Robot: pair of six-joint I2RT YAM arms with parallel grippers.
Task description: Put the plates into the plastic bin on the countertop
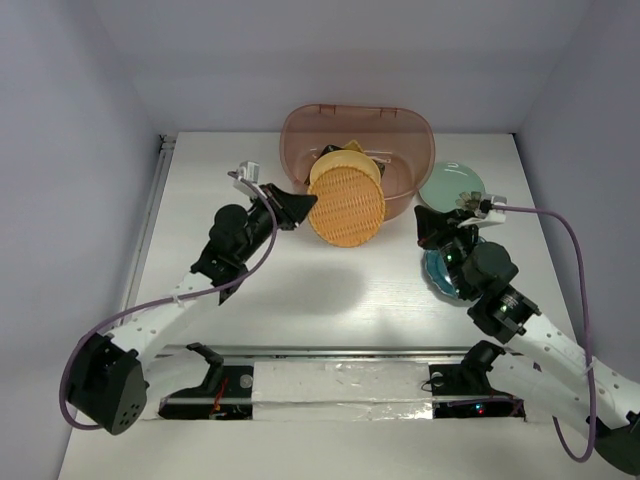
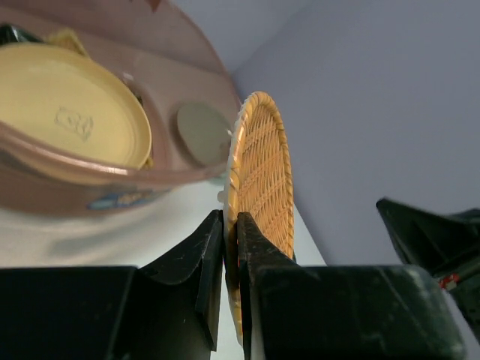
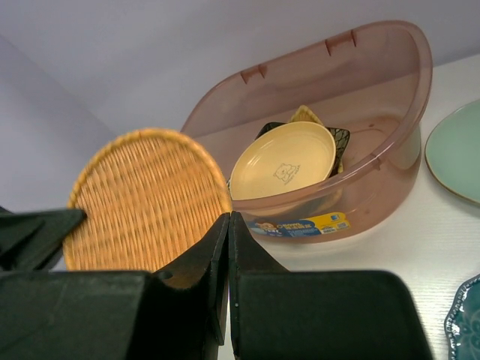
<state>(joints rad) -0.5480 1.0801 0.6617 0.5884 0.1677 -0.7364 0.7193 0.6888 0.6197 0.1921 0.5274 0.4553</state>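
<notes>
The yellow plate (image 3: 283,159) with the drawing lies outward in the bin, so my left gripper needs to next move the orange plate outward over the bin's near rim and release it.
My left gripper (image 1: 302,207) is shut on the rim of the orange ribbed round plate (image 1: 347,208), held on edge in the air just in front of the plastic bin (image 1: 300,125); the plate also shows in the left wrist view (image 2: 262,172) and right wrist view (image 3: 142,202). The bin holds the yellow plate (image 3: 283,159) with the drawing, on top of the black square floral plate (image 3: 339,137), with a bit of the orange fan-shaped plate (image 3: 304,114) behind. The pale green plate (image 1: 450,186) and teal scalloped plate (image 1: 438,270) lie on the countertop at right. My right gripper (image 1: 428,222) is shut and empty above the teal plate.
The bin (image 3: 390,67) stands at the back middle of the white countertop (image 1: 330,300). Grey walls close in the table at the back and sides. The arm bases and a white rail (image 1: 340,380) run along the near edge.
</notes>
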